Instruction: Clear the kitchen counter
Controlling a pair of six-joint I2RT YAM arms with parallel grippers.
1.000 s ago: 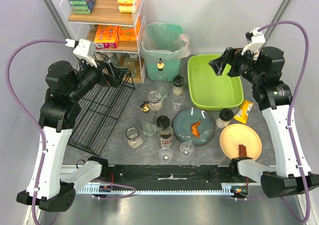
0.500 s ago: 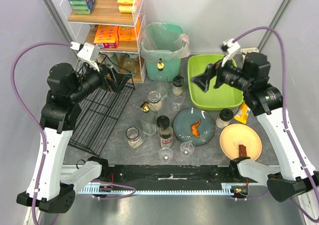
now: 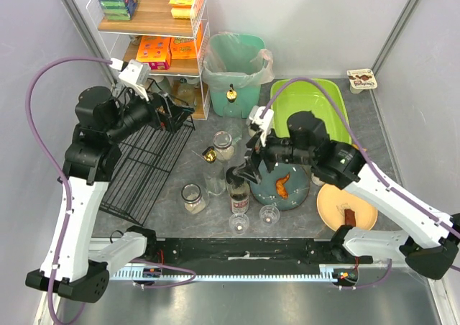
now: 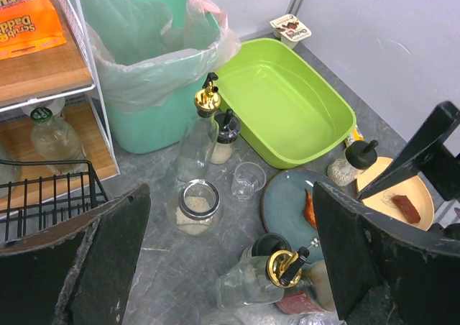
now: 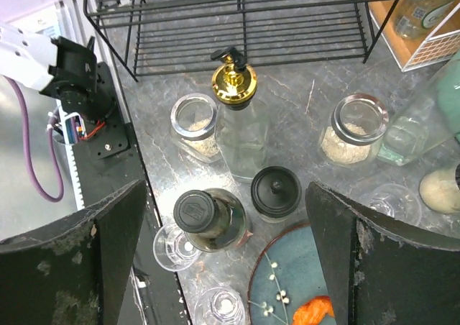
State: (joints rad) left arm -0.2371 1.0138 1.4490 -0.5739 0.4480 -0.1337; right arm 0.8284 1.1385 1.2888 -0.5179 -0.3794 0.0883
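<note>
Next, my left gripper goes down and back onto the nearer clear bottle's gold pump (image 3: 209,154) (image 4: 283,268), below it and to its right in the top view.
The kitchen counter (image 3: 164,211) is dark grey and mottled, and crowded with glassware. My right gripper (image 3: 249,167) hangs open over the middle of it. In the right wrist view its fingers (image 5: 72,267) frame a dark bottle with a black cap (image 5: 205,217) and a black-lidded jar (image 5: 275,190), touching neither. My left gripper (image 3: 171,113) hovers open above the black wire rack (image 3: 140,167). Between its spread fingers (image 4: 381,267) in the left wrist view shows a clear bottle with a gold pump (image 4: 287,267), far below.
A blue plate (image 3: 300,190) holds an orange scrap (image 3: 283,185); a tan plate (image 3: 363,201) holds a brown piece. A lime-green tub (image 3: 287,116) and a teal lined bin (image 3: 233,59) stand at the back. Several jars and glasses (image 3: 192,195) surround the bottles.
My right arm has swung from above the lime-green tub leftward and down, to over the bottles in the middle. The left arm has shifted only slightly.
</note>
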